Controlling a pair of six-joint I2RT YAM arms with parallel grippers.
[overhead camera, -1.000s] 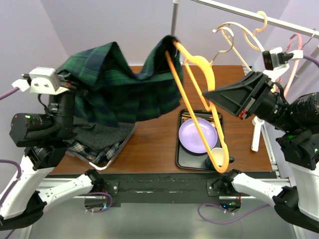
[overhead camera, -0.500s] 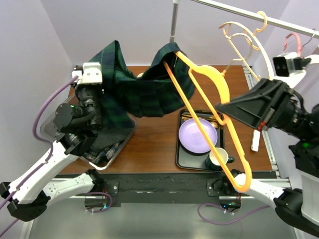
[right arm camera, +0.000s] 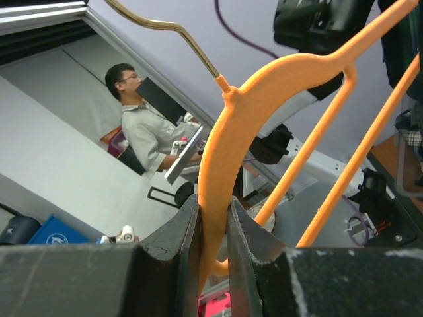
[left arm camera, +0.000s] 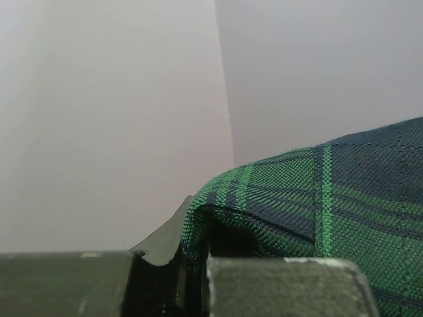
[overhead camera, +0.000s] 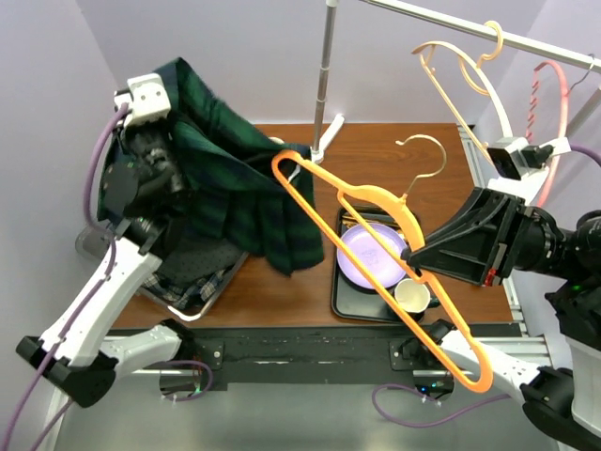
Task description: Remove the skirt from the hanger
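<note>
The orange hanger is bare. My left gripper will tilt downward and lower the skirt (overhead camera: pixel 235 193) back into the clear bin of folded clothes (overhead camera: pixel 195 272) to let it go.
The dark green plaid skirt (overhead camera: pixel 235 193) hangs from my left gripper (overhead camera: pixel 169 94), held high at the back left; it drapes down over the table and is free of the hanger. In the left wrist view the gripper (left arm camera: pixel 195 261) is shut on a fold of the skirt (left arm camera: pixel 317 191). My right gripper (overhead camera: pixel 418 261) is shut on the orange hanger (overhead camera: pixel 376 202), holding it tilted above the tray, bare of cloth. The right wrist view shows the gripper (right arm camera: pixel 215 234) clamped on the hanger's shoulder (right arm camera: pixel 264 79).
A black tray (overhead camera: pixel 340 303) holds a purple plate (overhead camera: pixel 371 256) and a cup (overhead camera: pixel 411 296). A clear bin (overhead camera: pixel 202 305) of folded clothes sits at the left. A rail (overhead camera: pixel 451 23) overhead carries cream (overhead camera: pixel 460 66) and pink (overhead camera: pixel 554 103) hangers; a pole (overhead camera: pixel 326 75) stands behind.
My left gripper pulled the skirt down and to the left, and it slid off the hanger's end. My right gripper swung the bare hanger down and forward.
</note>
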